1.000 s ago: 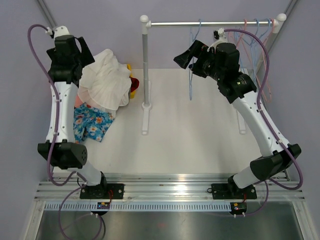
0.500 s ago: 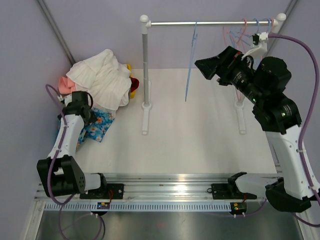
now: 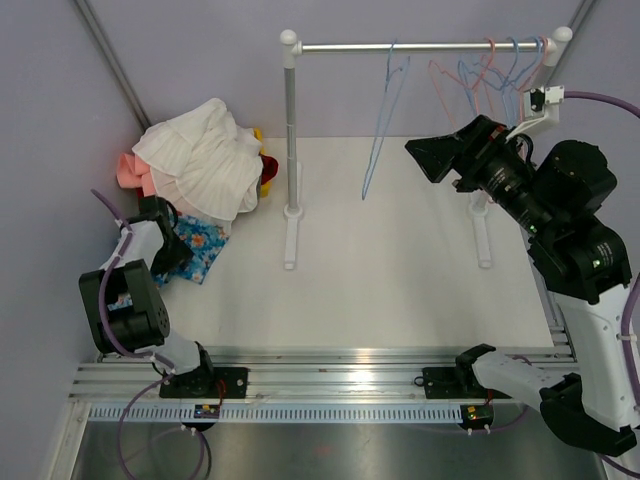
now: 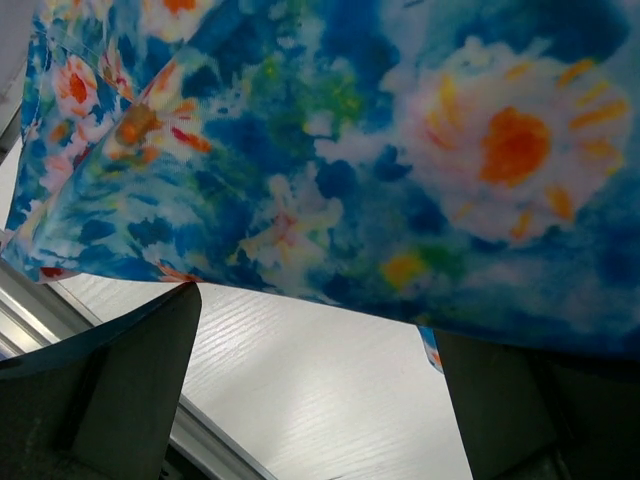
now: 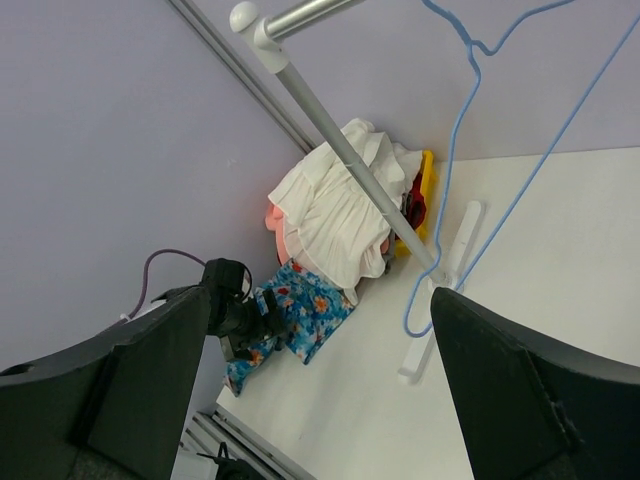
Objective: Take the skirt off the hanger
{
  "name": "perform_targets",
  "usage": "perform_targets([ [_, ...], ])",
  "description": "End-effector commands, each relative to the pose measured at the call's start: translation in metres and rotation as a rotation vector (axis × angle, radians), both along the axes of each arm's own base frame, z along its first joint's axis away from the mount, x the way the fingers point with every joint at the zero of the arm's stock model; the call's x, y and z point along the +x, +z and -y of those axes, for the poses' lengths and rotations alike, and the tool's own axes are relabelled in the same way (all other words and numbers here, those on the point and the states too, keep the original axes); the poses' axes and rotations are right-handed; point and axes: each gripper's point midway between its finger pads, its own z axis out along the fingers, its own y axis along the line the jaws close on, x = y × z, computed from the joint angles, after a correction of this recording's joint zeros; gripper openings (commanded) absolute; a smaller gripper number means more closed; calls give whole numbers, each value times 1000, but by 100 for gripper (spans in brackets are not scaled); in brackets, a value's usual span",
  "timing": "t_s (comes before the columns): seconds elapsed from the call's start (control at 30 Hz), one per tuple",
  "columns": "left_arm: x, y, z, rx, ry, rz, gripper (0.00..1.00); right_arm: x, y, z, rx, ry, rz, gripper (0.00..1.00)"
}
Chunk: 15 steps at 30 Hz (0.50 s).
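My left gripper eases outward onto the near edge of the blue floral cloth (image 4: pixel 330 150) next and closes, since that edge lies just outward of the gripper's open fingers.
A white ruffled skirt (image 3: pixel 205 160) lies on the clothes pile at the back left, off any hanger; it also shows in the right wrist view (image 5: pixel 340 215). An empty blue hanger (image 3: pixel 378 125) hangs tilted on the rail (image 3: pixel 420 46), also seen in the right wrist view (image 5: pixel 500 170). My left gripper (image 3: pixel 168 248) is low at the table's left edge, open and empty, at the edge of a blue floral cloth (image 4: pixel 330 150); its fingers (image 4: pixel 120 385) stand wide apart. My right gripper (image 3: pixel 428 157) is raised right of the blue hanger, open and empty.
The rack's left post (image 3: pixel 291 130) stands on a base at mid table; its right foot (image 3: pixel 482 235) is at the right. Pink and blue empty hangers (image 3: pixel 490 65) bunch at the rail's right end. Pink, yellow and red clothes lie under the white skirt.
My left arm has dropped from above the pile to the table's left edge by the floral cloth. My right arm has pulled back right. The blue hanger has swung.
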Motion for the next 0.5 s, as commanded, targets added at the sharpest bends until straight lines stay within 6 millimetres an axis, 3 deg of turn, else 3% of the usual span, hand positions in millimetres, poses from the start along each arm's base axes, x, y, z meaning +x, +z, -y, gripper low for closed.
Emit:
perform_targets([
  [0.0,31,10,-4,-11,17,116,99,5,-6,-6,-5,23,-9,99],
  [0.2,51,-13,-8,-27,12,98,93,10,-14,-11,-9,35,-26,100],
  [0.23,57,-13,-10,-24,15,101,85,9,-15,-9,-16,29,-24,99],
  [0.27,58,-17,-10,-30,18,88,58,10,-16,-9,-18,23,-24,100],
  [0.4,66,-33,-14,-34,25,42,19,10,-20,-7,-30,20,-33,99],
  [0.47,71,-33,-17,-29,28,46,10,10,-22,-7,-34,19,-34,100],
])
